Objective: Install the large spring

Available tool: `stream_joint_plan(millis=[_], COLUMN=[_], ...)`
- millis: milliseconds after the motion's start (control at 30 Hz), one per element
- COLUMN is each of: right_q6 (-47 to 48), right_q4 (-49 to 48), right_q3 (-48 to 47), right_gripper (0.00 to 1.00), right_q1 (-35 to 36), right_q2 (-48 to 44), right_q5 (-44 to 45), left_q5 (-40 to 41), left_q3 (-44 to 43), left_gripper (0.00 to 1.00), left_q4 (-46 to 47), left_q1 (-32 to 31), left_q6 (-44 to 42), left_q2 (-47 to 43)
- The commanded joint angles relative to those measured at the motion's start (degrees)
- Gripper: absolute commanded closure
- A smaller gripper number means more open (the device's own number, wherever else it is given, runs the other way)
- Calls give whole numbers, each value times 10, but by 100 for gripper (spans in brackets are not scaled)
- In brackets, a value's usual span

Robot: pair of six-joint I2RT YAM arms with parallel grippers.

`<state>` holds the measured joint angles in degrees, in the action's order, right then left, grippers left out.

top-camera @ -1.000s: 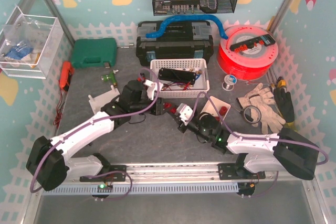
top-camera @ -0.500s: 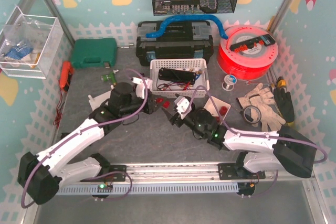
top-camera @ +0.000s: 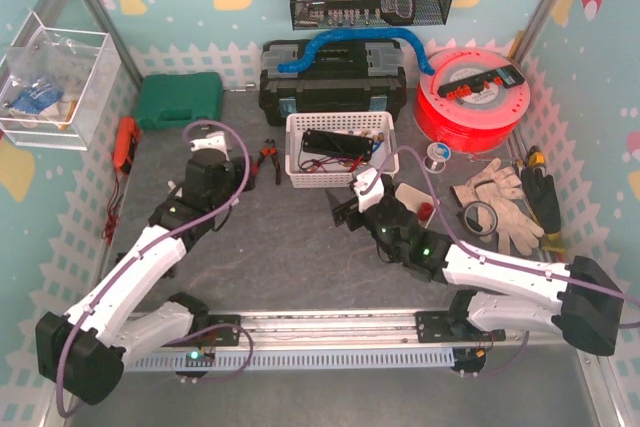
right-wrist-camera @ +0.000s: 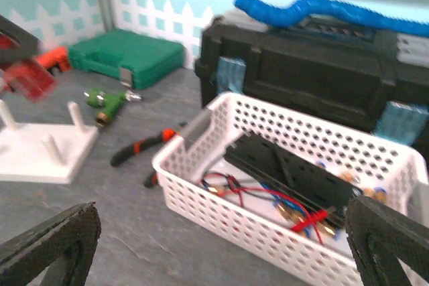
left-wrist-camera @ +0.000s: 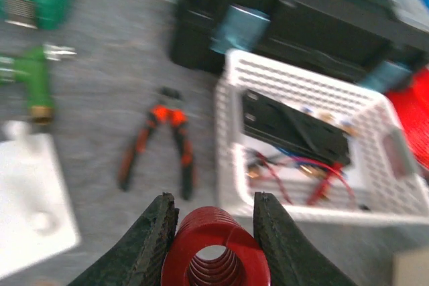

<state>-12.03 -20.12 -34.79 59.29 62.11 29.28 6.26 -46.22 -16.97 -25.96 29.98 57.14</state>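
Observation:
I will swing my left gripper to the left in the wrist view, to the peg nearest the green tap point(left-wrist-camera: 18, 132) below. Then I will lower the hollow spring over that peg and let go.
The large spring point(left-wrist-camera: 216, 249) is a red coil, seen end-on in the left wrist view. My left gripper point(left-wrist-camera: 214, 200) is shut on it, one dark finger on each side. In the right wrist view the spring point(right-wrist-camera: 28, 80) shows as a red blur at the far left, above the white peg base point(right-wrist-camera: 41, 155) with its upright pegs. A corner of that base point(left-wrist-camera: 27, 209) lies down-left of the held spring. In the top view the left gripper point(top-camera: 207, 152) is at the left of the mat and hides the spring. My right gripper point(right-wrist-camera: 221, 246) point(top-camera: 342, 211) stands wide open and empty in front of the basket.
A white basket point(top-camera: 340, 119) of wires and black parts sits mid-table, with orange-handled pliers point(top-camera: 268, 159) to its left. Behind are a black toolbox point(top-camera: 330, 82), a green case point(top-camera: 178, 100) and a red spool point(top-camera: 472, 97). Gloves point(top-camera: 500, 202) and a tape roll point(top-camera: 478, 217) lie at the right.
The two grippers met mid-table; the right one has opened wide and drawn back toward the basket. The left arm has swung left and back with the spring in its jaws.

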Motion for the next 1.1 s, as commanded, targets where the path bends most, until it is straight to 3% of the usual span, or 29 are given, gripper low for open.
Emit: stream_joint_plan(millis=[0, 333, 567, 1067], right_q6=[-30, -29, -30, -20], right_q4=[11, 2, -14, -23], right_q3=[48, 64, 75, 70], right_gripper=[1, 1, 1, 1], right_q1=[-4, -6, -6, -5], right_q2=[-14, -17, -12, 14], right_q5=[62, 84, 75, 49], left_q5=[134, 206, 121, 100], left_q3=[-6, -25, -14, -51], left_gripper=[100, 100, 100, 100], left_q4=[-11, -10, 72, 89], left_q1=[47, 129, 172, 196], left_q6=[8, 19, -12, -13], left_q2=[-2, 95, 143, 242])
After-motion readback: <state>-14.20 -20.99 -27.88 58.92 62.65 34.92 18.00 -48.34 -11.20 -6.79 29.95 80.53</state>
